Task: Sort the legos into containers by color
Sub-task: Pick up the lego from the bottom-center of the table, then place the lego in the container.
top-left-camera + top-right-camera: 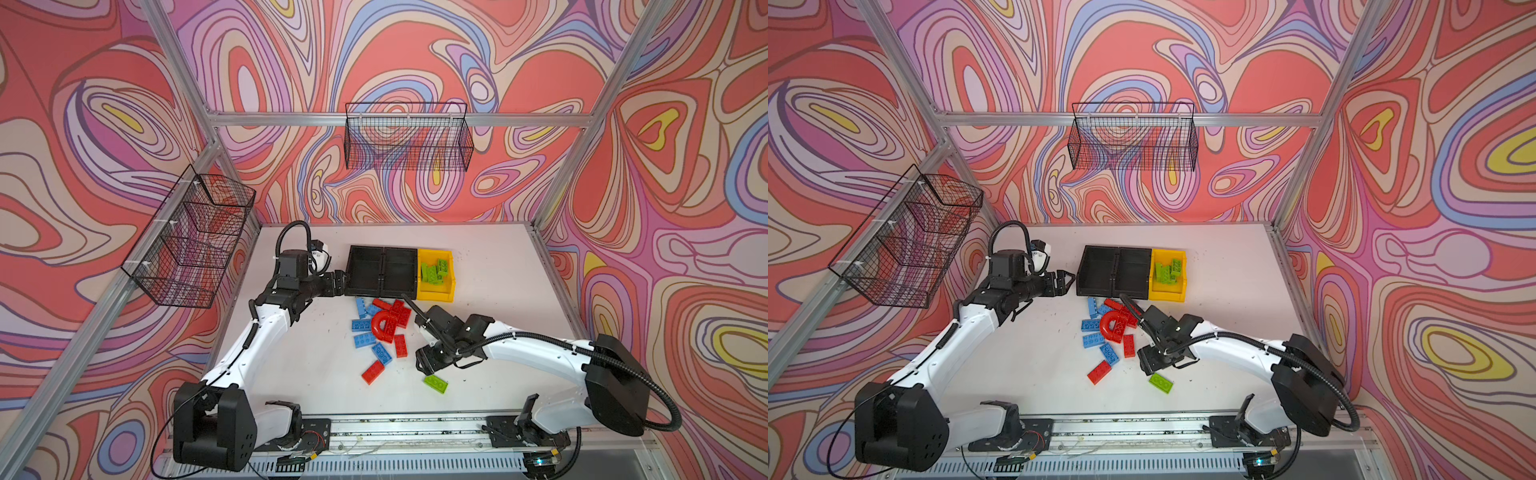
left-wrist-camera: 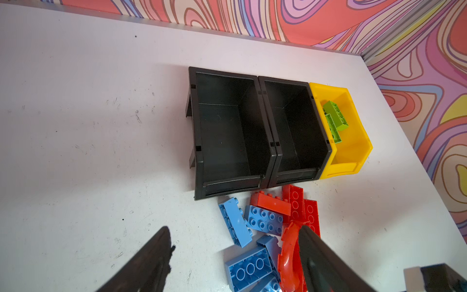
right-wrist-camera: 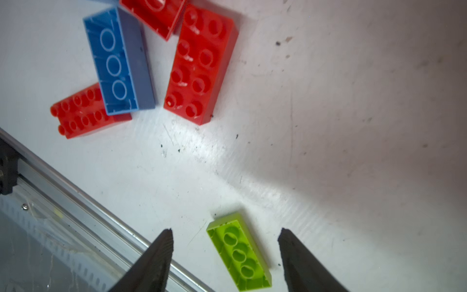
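My right gripper needs to move down until its fingers are on either side of the green brick's long sides and close across them, since the brick's width fits between the open fingers.
Three joined containers stand at the back: two empty black bins [image 1: 365,270] [image 2: 227,131] and a yellow bin [image 1: 434,293] holding several lime green legos [image 1: 434,270]. In front of them lies a heap of red and blue legos [image 1: 384,328], among them a red arch [image 1: 379,326] [image 2: 288,252]. One green brick [image 1: 435,383] [image 3: 238,252] lies upside down on the table near the front. My right gripper [image 1: 420,362] [image 3: 225,230] hovers open just above it, a finger on each side. By the left black bin's front corner my left gripper [image 1: 340,282] [image 2: 233,228] is open and holds nothing.
A black wire basket [image 1: 189,241] hangs on the left wall and another [image 1: 409,141] on the back wall. The aluminium rail [image 1: 395,424] [image 3: 75,192] runs along the table's front edge, close to the green brick. A lone red brick [image 1: 372,372] lies left of the right gripper.
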### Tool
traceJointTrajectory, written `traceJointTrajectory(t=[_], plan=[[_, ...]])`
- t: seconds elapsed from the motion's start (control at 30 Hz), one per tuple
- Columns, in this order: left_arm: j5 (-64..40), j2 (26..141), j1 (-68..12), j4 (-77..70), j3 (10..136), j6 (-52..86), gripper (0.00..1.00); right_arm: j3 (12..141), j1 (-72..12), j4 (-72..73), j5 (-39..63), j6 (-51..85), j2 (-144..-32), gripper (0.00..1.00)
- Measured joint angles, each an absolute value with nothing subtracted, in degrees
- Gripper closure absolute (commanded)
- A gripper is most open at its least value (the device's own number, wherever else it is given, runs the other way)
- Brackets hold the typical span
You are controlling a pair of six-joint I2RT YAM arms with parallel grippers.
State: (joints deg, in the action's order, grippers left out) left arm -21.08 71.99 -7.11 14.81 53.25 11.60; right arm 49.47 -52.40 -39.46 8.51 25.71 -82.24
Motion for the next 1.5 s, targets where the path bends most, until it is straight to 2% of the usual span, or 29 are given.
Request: traceJointTrajectory(t=[0.33, 0.63, 0.8, 0.87, 1.13, 1.23, 1.37, 1.5], plan=[[-21.3, 72.0, -7.1, 14.8, 53.3, 11.6, 0.19, 48.0, -57.4, -40.4, 4.1, 28.1, -85.2, 0.26], [-21.4, 72.0, -7.1, 14.8, 53.3, 11.6, 0.19, 48.3, -61.8, -41.3, -0.3, 29.7, -89.8, 0.48], [-21.4, 72.0, -7.1, 14.8, 53.3, 11.6, 0.19, 48.3, -61.9, -41.5, -1.8, 30.5, -89.8, 0.69], [-21.4, 72.0, -7.1, 14.8, 53.3, 11.6, 0.19, 48.4, -61.9, -41.5, -2.4, 30.9, -89.8, 0.72], [-21.4, 72.0, -7.1, 14.8, 53.3, 11.6, 0.19, 50.2, -61.3, -41.3, -5.2, 32.7, -88.5, 0.73], [-21.6, 72.2, -7.1, 14.8, 53.3, 11.6, 0.19, 53.0, -57.3, -40.2, -5.4, 31.9, -88.2, 0.73], [-21.7, 72.2, -7.1, 14.8, 53.3, 11.6, 0.19, 59.1, -46.0, -38.4, -5.6, 29.2, -89.1, 0.72], [-21.8, 72.2, -7.1, 14.8, 53.3, 11.6, 0.18, 69.2, -36.0, -35.8, -5.8, 26.7, -94.6, 0.71]])
